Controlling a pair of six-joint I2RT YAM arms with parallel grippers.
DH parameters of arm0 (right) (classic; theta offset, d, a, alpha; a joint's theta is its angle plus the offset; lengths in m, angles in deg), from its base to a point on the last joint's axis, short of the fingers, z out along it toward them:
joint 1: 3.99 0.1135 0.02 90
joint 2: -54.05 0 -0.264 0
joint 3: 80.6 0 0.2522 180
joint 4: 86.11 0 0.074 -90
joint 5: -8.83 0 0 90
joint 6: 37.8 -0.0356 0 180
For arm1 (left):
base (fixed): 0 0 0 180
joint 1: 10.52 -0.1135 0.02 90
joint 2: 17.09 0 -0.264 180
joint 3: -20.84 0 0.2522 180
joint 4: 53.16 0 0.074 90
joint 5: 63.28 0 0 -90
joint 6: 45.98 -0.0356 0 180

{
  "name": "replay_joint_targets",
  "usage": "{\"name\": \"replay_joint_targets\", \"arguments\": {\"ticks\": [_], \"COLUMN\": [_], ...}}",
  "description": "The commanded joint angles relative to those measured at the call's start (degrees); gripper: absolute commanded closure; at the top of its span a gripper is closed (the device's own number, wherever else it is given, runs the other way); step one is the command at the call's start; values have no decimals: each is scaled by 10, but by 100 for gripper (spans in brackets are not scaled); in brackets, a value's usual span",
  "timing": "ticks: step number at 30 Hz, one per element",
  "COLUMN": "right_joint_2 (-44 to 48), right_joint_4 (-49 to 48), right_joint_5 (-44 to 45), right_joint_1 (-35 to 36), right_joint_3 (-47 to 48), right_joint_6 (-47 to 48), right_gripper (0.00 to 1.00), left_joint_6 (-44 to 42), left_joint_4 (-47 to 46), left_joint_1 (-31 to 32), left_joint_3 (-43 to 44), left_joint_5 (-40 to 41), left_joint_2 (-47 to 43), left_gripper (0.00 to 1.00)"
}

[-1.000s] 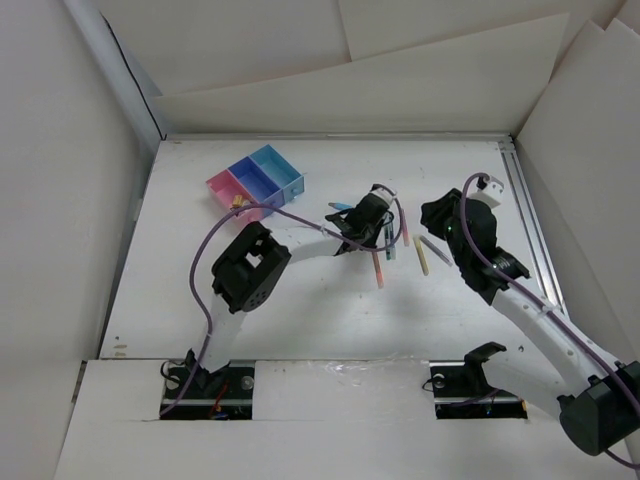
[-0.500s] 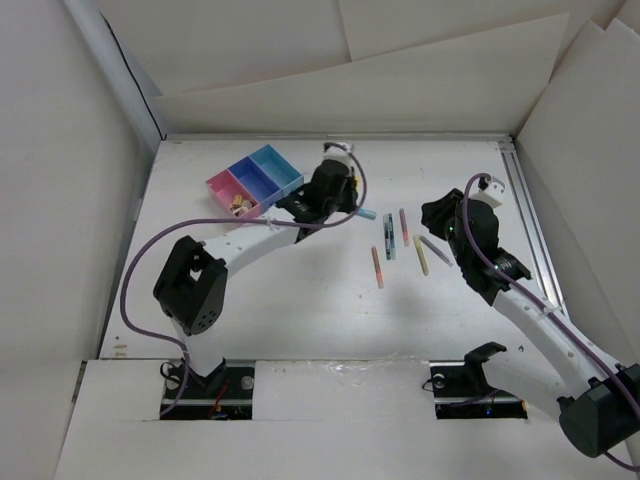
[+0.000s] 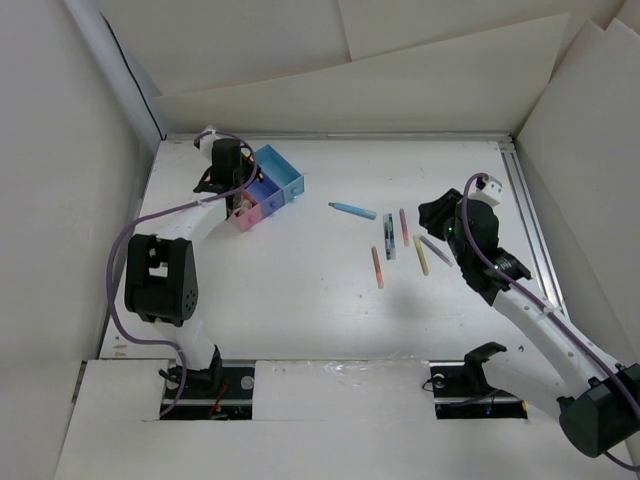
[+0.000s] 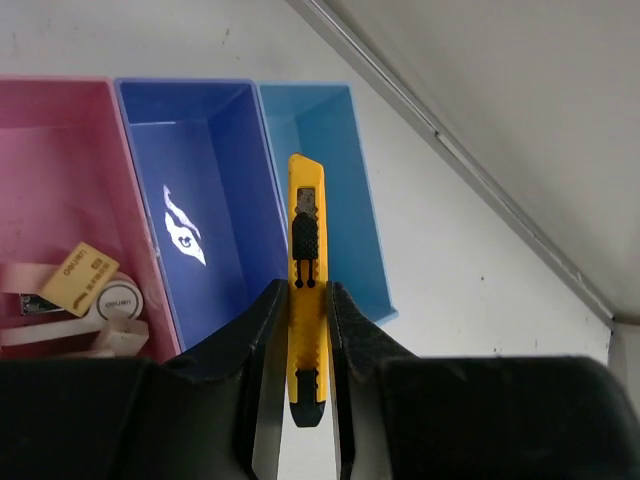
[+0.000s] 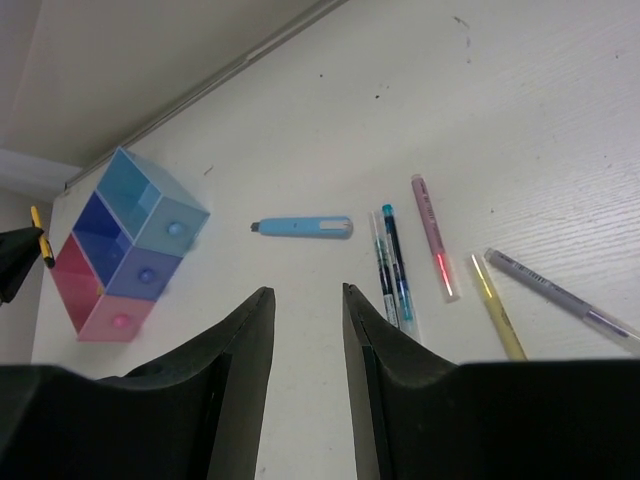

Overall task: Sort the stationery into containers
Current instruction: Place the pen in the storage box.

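Observation:
The left gripper will next ease down and toward the empty bottom of the dark blue bin to release the knife (image 4: 305,262), because the knife hangs over the dividing side between the bins.
My left gripper (image 3: 231,183) is shut on a yellow utility knife (image 4: 305,262) and holds it above the joined bins (image 3: 272,182). In the left wrist view the knife hangs over the wall between the dark blue bin (image 4: 200,210) and the light blue bin (image 4: 325,190). The pink bin (image 4: 55,180) holds cream eraser-like bits (image 4: 85,280). My right gripper (image 5: 305,300) is open and empty above the table. Beyond it lie a light blue cutter (image 5: 300,228), teal and blue pens (image 5: 393,265), a pink pen (image 5: 435,235), a yellow stick (image 5: 497,318) and a grey pen (image 5: 560,300).
An orange-pink stick (image 3: 378,267) lies nearest the table's middle. White board walls close in the back and both sides. A metal rail (image 3: 528,215) runs along the right edge. The bins sit at the back left, near the left wall.
My left arm has swung from the pens in the middle of the table to the back left and now hangs over the bins with the yellow knife. The right arm has not moved.

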Motion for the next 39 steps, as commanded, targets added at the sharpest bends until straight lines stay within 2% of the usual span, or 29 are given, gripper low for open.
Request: {"name": "replay_joint_targets", "arguments": {"ticks": [1, 11, 18, 30, 33, 37, 39], "right_joint_2": [0, -12, -20, -36, -43, -69, -69], "right_joint_4": [-29, -29, -35, -35, -40, -40, -40], "right_joint_5": [-10, -9, -10, -2, -10, -10, -17], "right_joint_1": [2, 8, 13, 13, 13, 18, 18], "right_joint_3": [8, 13, 13, 13, 13, 23, 24], "right_joint_6": [8, 13, 18, 18, 25, 25, 25], "right_gripper": [61, 59, 58, 57, 55, 55, 64], "left_joint_6": [32, 31, 31, 25, 20, -1, -14], "left_joint_4": [-1, 17, 20, 22, 10, -23, -37], "left_joint_1": [-10, -10, -10, -10, -10, 1, 27], "left_joint_3": [36, 62, 62, 63, 46, 17, 4], "left_joint_5": [-14, 49, 60, 77, 82, 95, 116], "left_joint_2": [19, 63, 82, 98, 79, 27, -5], "left_gripper": [100, 100, 100, 76, 63, 59, 59]}}
